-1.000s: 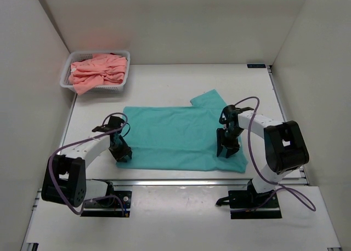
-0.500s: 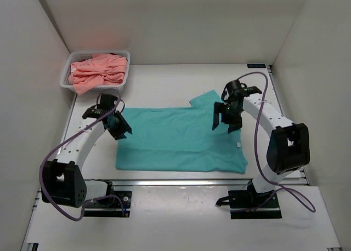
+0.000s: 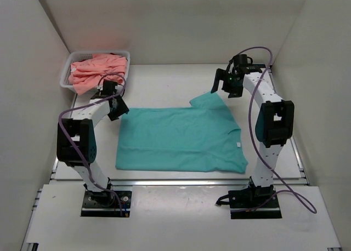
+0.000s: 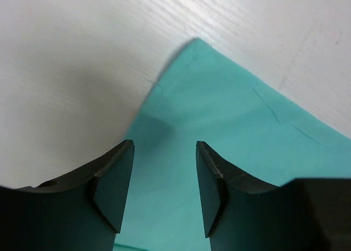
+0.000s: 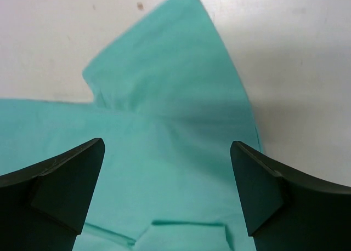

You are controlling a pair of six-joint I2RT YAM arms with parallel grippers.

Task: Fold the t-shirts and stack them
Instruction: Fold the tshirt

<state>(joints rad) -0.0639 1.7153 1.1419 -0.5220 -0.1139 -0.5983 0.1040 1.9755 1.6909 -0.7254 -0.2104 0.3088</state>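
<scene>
My left gripper is open above and short of the teal-green t-shirt's far corner by the basket, so next I need to lower it and ease it outward onto that corner.
A teal-green t-shirt lies spread flat on the table, with one sleeve pointing to the far right and a small white label near its right edge. My left gripper hovers open over the shirt's far-left corner, with nothing between its fingers. My right gripper hangs wide open above the sleeve and is also empty. Salmon-pink t-shirts sit bunched in the basket at the far left.
The white mesh basket stands in the far-left corner against the wall. White walls close in the table on the left, right and far side. A metal rail runs along the near edge, in front of the shirt.
Both grippers have left the shirt's near part, opened wider and swung to its far edge, the left to the far-left corner and the right over the sleeve. The shirt stays flat.
</scene>
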